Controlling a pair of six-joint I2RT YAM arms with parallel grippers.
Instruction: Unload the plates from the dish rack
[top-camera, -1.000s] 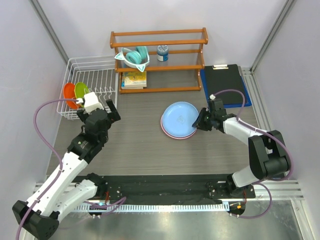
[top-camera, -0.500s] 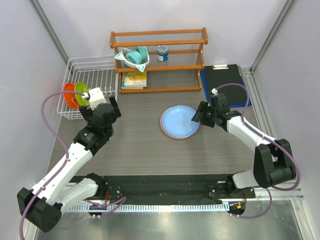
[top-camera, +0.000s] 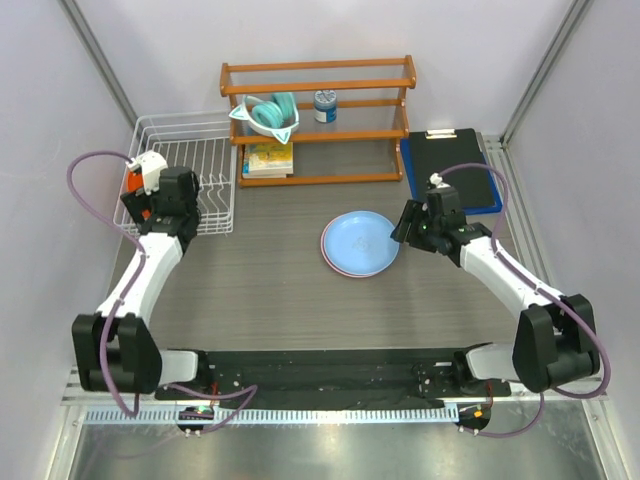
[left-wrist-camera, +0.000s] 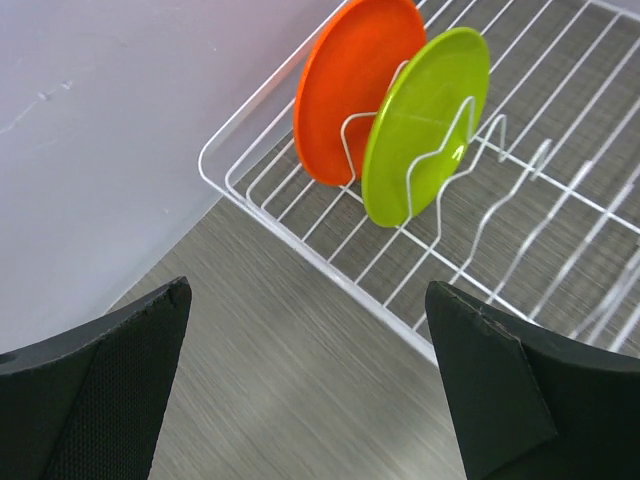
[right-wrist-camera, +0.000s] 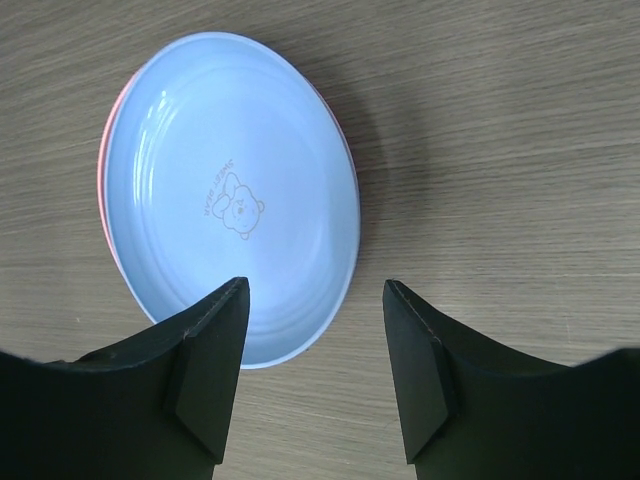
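Note:
My left gripper is open, and the lime green plate's near rim is still beyond its fingers. It needs to move outward and down over the rack to that rim.
The white wire dish rack stands at the back left. An orange plate and a lime green plate stand upright between the tines at its left end. My left gripper hangs open above the rack's near left corner, a little short of both plates, and hides most of them from above. Only a bit of the orange plate shows there. The light blue plate lies flat on the pink plate in mid-table. My right gripper is open just over the blue plate's right rim, holding nothing.
An orange-brown wooden shelf at the back holds a teal eared bowl, a small can and books. A black clipboard on a blue mat lies at the back right. Grey walls close in left and right.
My right gripper has opened, let go of the light blue plate and drawn back slightly. My left arm has swung left and back to the rack's left end.

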